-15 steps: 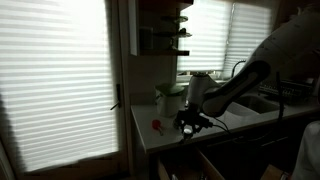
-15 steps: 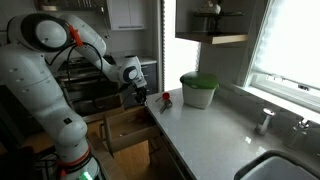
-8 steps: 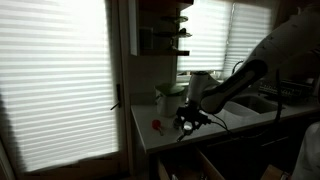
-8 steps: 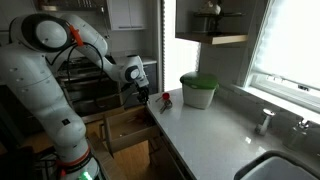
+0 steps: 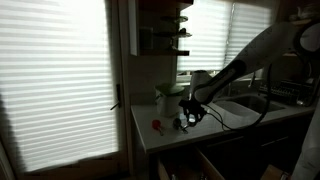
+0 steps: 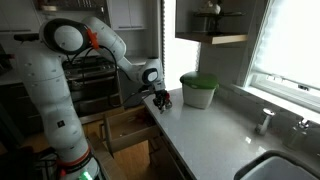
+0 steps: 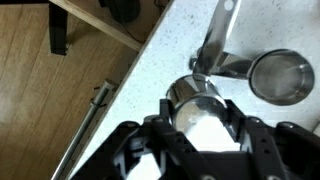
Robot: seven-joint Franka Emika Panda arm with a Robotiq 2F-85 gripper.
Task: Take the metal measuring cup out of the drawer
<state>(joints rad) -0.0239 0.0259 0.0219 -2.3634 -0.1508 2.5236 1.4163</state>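
The second metal cup crowds this spot, so the gripper will next move toward the sink and down to the clear countertop to let go of the measuring cup there.
In the wrist view my gripper point(image 7: 200, 108) is shut on the metal measuring cup point(image 7: 193, 93), with a finger on each side of its silvery bowl. Its flat handle point(image 7: 216, 35) points away from me over the pale speckled countertop point(image 7: 160, 60). In both exterior views the gripper point(image 5: 187, 120) point(image 6: 160, 98) hangs low over the counter's edge; the cup can be made out there in its fingers. The drawer point(image 6: 125, 130) stands pulled open below and beside the counter, and it also shows in an exterior view point(image 5: 212, 165).
A second metal cup point(image 7: 282, 75) lies on the counter just right of the held one. A small red object point(image 6: 166, 100) point(image 5: 156, 125) and a pale jar with a green lid point(image 6: 198, 90) point(image 5: 167, 97) stand close by. A sink and faucet point(image 6: 265, 120) lie further along.
The arm has swung sideways, farther in over the counter, near the red object, and the gripper is at about the same height as before.
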